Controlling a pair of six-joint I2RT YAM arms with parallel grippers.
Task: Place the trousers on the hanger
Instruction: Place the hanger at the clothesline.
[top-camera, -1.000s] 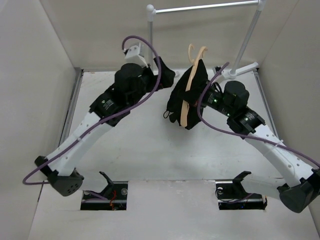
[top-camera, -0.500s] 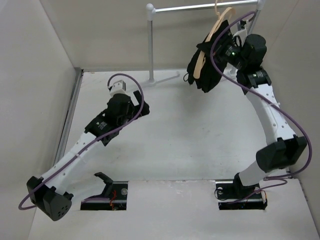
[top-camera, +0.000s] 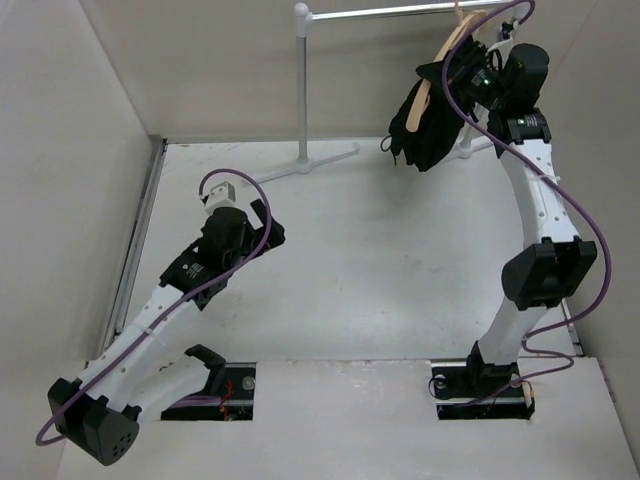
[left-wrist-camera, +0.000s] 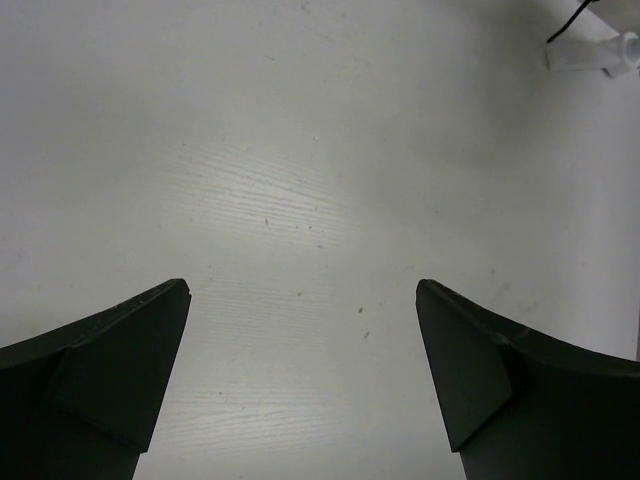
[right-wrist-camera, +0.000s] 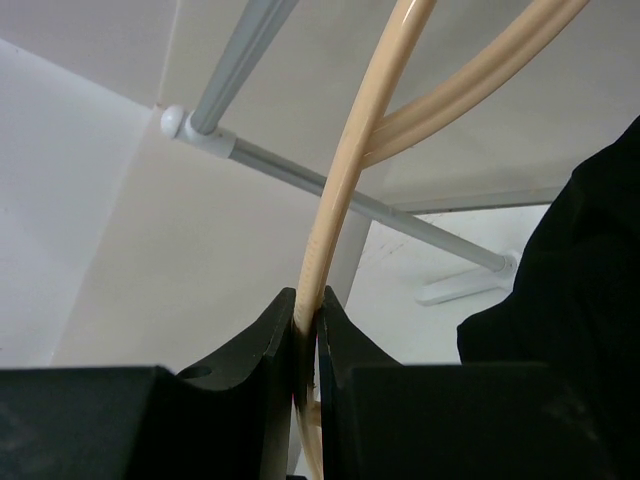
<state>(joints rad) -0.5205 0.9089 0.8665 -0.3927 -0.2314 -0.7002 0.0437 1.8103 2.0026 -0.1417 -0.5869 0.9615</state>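
Note:
My right gripper should lower the hanger (top-camera: 447, 55) slightly until its hook, crossing the silver bar, hangs there, then release the hanger's arm.
The black trousers (top-camera: 428, 120) hang folded over the tan hanger (top-camera: 447, 55), held high at the back right just under the silver rail (top-camera: 400, 12). My right gripper (top-camera: 478, 62) is shut on the hanger's thin tan arm (right-wrist-camera: 330, 200); the trousers show as dark cloth at the right of the right wrist view (right-wrist-camera: 580, 280). Whether the hook is on the rail I cannot tell. My left gripper (top-camera: 262, 222) is open and empty, low over the bare table; its fingers (left-wrist-camera: 100, 360) are wide apart.
The rail's left post (top-camera: 302, 85) stands on white feet (top-camera: 315, 162) at the back of the table; one foot shows in the left wrist view (left-wrist-camera: 595, 52). Beige walls close in on the left, back and right. The rail also crosses the right wrist view (right-wrist-camera: 300, 170).
My right arm has carried the hanger with the trousers to the rail at the back right. My left arm has drawn back toward the near left.

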